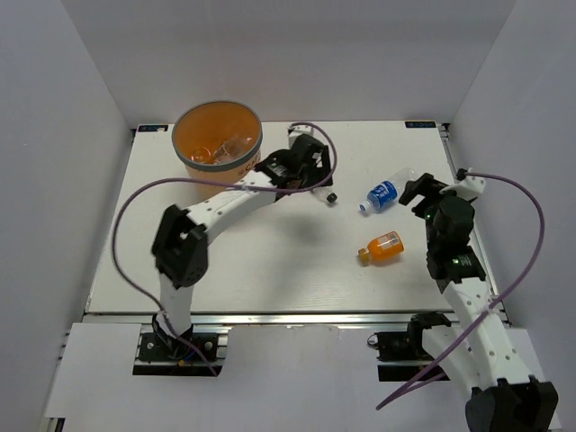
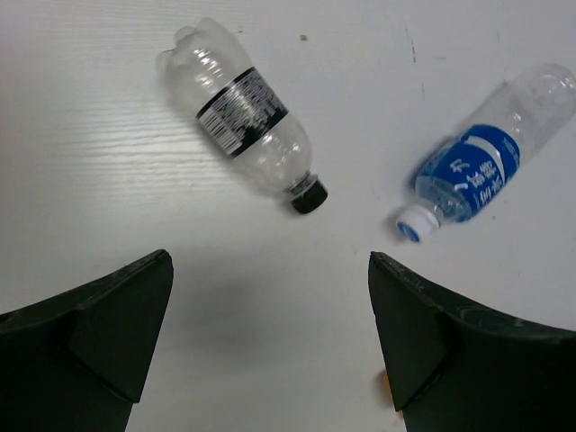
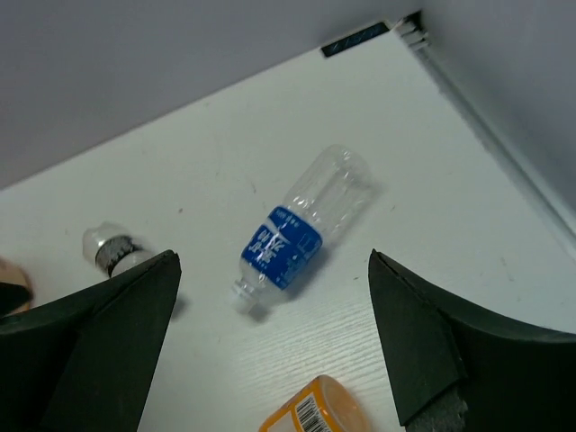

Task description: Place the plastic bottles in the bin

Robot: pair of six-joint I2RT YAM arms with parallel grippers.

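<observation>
My left gripper moves down onto the clear bottle's shoulder (image 2: 282, 160) beside the black cap next, since the bottle lies on the tabletop below the open fingers.
The orange bin (image 1: 193, 166) stands at the back left with bottles inside (image 1: 225, 148). A clear bottle with a black cap (image 2: 245, 122) lies on the table just ahead of my open, empty left gripper (image 2: 270, 301); in the top view (image 1: 328, 194) that gripper (image 1: 308, 180) partly covers it. A blue-labelled bottle (image 1: 384, 193) lies to its right, also seen from both wrists (image 2: 468, 173) (image 3: 301, 232). A stubby orange bottle (image 1: 382, 247) (image 3: 313, 412) lies nearer. My right gripper (image 1: 420, 192) (image 3: 274, 297) is open and empty, above and beside the blue-labelled bottle.
White walls enclose the table on the left, back and right. The table's right edge (image 3: 504, 153) runs close to the right gripper. A purple cable (image 1: 135, 193) loops off each arm.
</observation>
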